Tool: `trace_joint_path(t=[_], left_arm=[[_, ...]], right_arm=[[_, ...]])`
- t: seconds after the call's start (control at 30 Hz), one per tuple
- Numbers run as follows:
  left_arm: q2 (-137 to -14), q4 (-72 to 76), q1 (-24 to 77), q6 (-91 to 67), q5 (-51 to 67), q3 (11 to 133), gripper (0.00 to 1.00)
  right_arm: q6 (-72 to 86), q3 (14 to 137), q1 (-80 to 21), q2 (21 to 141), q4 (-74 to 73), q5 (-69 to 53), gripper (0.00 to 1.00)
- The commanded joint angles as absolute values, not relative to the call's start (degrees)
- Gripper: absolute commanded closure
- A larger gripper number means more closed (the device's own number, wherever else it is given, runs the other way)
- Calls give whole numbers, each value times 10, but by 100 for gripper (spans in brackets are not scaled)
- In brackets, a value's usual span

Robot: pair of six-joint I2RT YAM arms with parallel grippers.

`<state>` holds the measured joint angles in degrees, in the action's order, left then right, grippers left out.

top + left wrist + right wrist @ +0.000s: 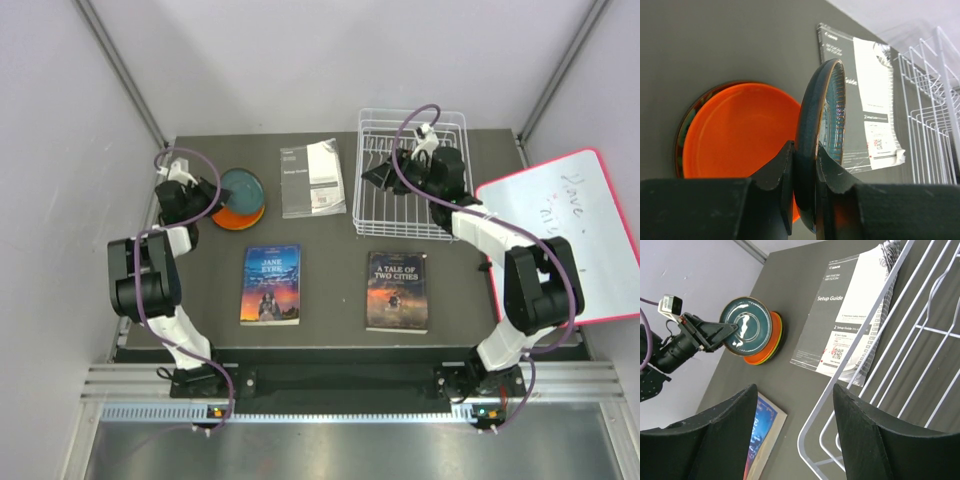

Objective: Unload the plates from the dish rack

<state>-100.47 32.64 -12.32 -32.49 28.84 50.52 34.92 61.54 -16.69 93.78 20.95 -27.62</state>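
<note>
My left gripper moves down toward the orange plate's top side (237, 218) (744, 132) next and releases the held dark teal-grey plate's rim, as that plate still hangs tilted above the stack.
My left gripper (210, 192) is shut on the rim of the dark teal-grey plate (243, 186) and holds it tilted just above a stack on the table. The stack shows the orange plate (238, 217) on top, and in the right wrist view a lime green plate's edge (777, 342) under it. In the left wrist view the teal plate (822, 115) stands on edge between the fingers (777, 167), over the orange plate (740, 130). A red plate does not show. My right gripper (380, 175) is open and empty over the left edge of the white dish rack (440, 215), which holds no plates.
A Setup Guide booklet (312, 178) lies between the stack and the rack. Two books, Jane Eyre (271, 284) and A Tale of Two Cities (398, 291), lie near the front. A red-framed whiteboard (580, 230) leans at the right.
</note>
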Motion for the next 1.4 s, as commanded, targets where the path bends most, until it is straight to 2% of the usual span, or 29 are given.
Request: trace_joint_path(t=[0.0,0.3,0.37,0.47,0.63,0.67,0.77,0.8,0.9,1.0,1.07,1.37], left_arm=[[-1013,370,-133,-317,290,505,100],[-1030,372,-136,-318,256,483,100],[-1033,367,-138,-316,255,484,94],[-1040,357,-139,-315,260,490,77],[-1041,352,-139,-317,265,488,64],[-1040,350,-140,-316,266,489,54],[-1035,324,-139,-308,275,497,44],[-1034,324,-140,-306,275,497,30],[-1015,316,-139,-295,266,495,21],[-984,262,-140,-278,243,508,19],[-969,236,-139,-266,239,516,1],[-882,163,-134,-229,196,529,1]], right_arm=[[340,612,-168,917,225,-274,38],[345,599,-167,919,234,-276,38],[345,596,-168,921,235,-278,37],[345,593,-168,922,236,-278,38],[348,591,-168,923,240,-279,38],[350,591,-168,923,240,-280,37],[348,591,-168,922,239,-280,37],[347,589,-169,918,240,-280,37],[343,583,-168,911,240,-270,37],[327,582,-168,899,225,-253,36],[318,581,-168,893,208,-242,37],[265,573,-171,844,154,-178,36]])
